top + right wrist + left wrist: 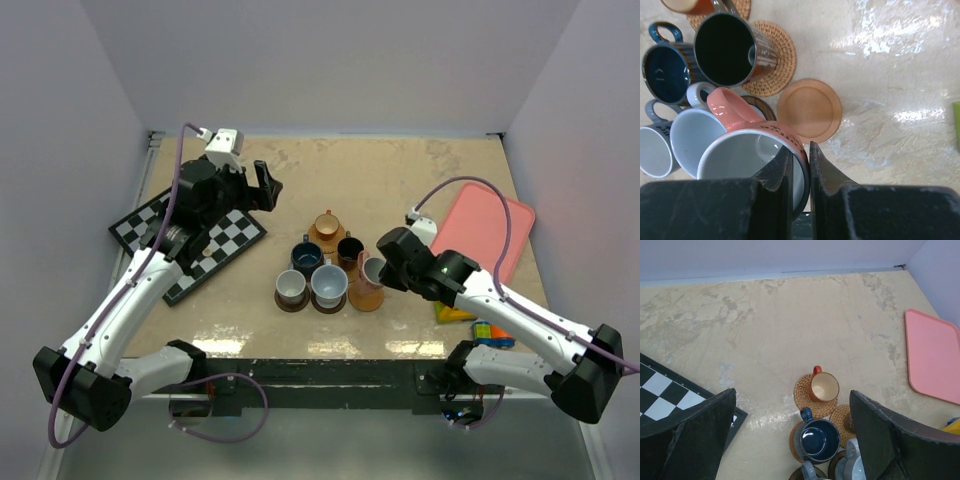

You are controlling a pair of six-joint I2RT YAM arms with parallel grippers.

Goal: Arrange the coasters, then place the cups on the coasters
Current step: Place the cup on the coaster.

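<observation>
I should next lower the pink cup in my right gripper onto the bare tan coaster (pixel 367 301) (pixel 809 110) below and let go of the pink cup's rim there, since every other coaster already has a cup.
My right gripper (pixel 800 150) is shut on the rim of a pink cup (pixel 750 145) with a white inside, one finger inside and one outside. The cup hangs tilted beside a bare tan coaster (pixel 809 110). A black cup (pixel 725 50) stands on a woven coaster (pixel 775 60), next to a dark blue cup (pixel 665 67) and two white cups (pixel 655 150). From above, the held pink cup (pixel 371 273) is at the cluster's right end, near the right gripper (pixel 380 264). An orange cup (pixel 824 386) sits on a woven coaster (pixel 802 397). My left gripper (pixel 255 190) is open and empty, high above the table.
A pink tray (pixel 490 235) lies at the right. A black-and-white chessboard (pixel 190 240) lies at the left under the left arm. Small coloured objects (pixel 470 320) sit near the right arm's base. White walls close in the table on three sides.
</observation>
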